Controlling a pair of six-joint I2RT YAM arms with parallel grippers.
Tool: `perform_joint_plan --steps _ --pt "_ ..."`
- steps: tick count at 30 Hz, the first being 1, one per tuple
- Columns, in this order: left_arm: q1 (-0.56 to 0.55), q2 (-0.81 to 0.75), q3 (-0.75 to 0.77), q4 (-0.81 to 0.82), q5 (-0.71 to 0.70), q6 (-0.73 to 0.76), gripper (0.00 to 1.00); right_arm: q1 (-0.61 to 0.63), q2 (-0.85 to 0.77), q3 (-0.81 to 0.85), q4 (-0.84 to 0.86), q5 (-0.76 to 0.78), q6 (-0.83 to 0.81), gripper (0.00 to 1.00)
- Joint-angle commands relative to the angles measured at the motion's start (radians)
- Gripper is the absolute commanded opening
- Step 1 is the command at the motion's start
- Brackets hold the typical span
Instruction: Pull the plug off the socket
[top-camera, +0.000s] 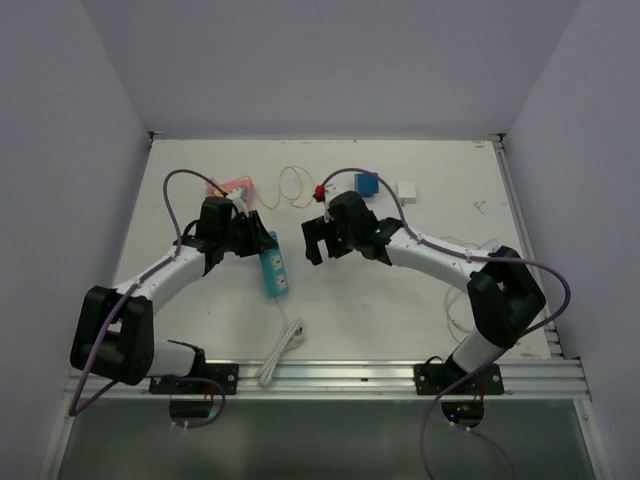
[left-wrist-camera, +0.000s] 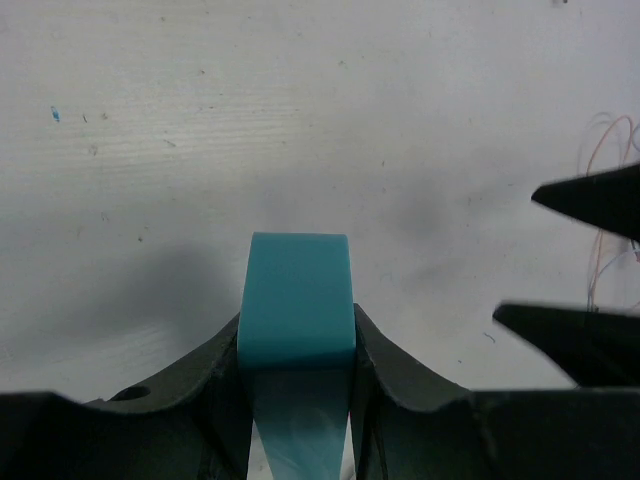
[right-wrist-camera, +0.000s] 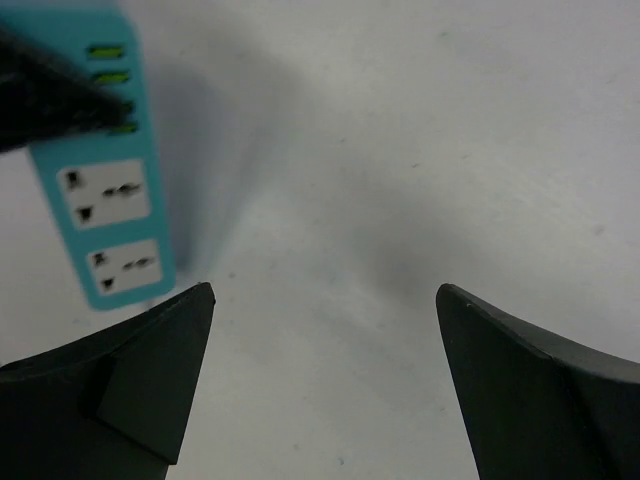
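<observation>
I will move my right gripper back past the power strip's near end and down onto the white cable bundle.
A teal power strip is held above the white table, long axis pointing toward the arms. My left gripper is shut on its far end; in the left wrist view the teal strip sits clamped between my fingers. My right gripper is open and empty, just right of the strip and apart from it. In the right wrist view the strip shows two sockets with nothing in them. A white cord trails from the strip's near end. I see no plug seated in a socket.
At the back lie a blue box, a small white block, a red piece, a thin orange wire loop and a pink item. Grey walls enclose the table; a metal rail runs along the near edge.
</observation>
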Motion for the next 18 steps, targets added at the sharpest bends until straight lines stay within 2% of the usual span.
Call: perform_joint_plan --steps 1,5,9,10,12,13,15,16,18 --pt "0.001 0.075 0.055 0.086 0.056 -0.045 0.00 0.111 -0.074 -0.062 -0.044 -0.043 -0.002 0.97" --pt "-0.045 0.186 0.107 0.155 0.082 -0.059 0.01 0.168 -0.146 -0.155 0.011 -0.003 0.058 0.96" --pt "-0.071 0.310 0.148 0.205 0.102 -0.113 0.09 0.197 -0.180 -0.210 0.039 -0.003 0.087 0.96" --pt "-0.071 0.324 0.153 0.227 0.105 -0.119 0.19 0.204 -0.177 -0.207 0.034 -0.011 0.075 0.96" --pt "-0.071 0.359 0.165 0.230 0.097 -0.125 0.26 0.225 -0.163 -0.198 0.016 -0.031 0.058 0.96" --pt "-0.071 0.370 0.177 0.224 0.099 -0.125 0.35 0.234 -0.160 -0.189 0.011 -0.034 0.033 0.96" --pt "-0.071 0.385 0.186 0.216 0.102 -0.119 0.47 0.266 -0.154 -0.178 -0.004 -0.034 0.010 0.96" --pt "-0.071 0.387 0.197 0.201 0.102 -0.114 0.59 0.279 -0.152 -0.164 -0.010 -0.037 -0.011 0.96" --pt "-0.069 0.378 0.209 0.173 0.093 -0.099 0.71 0.308 -0.139 -0.141 -0.033 -0.037 -0.039 0.95"
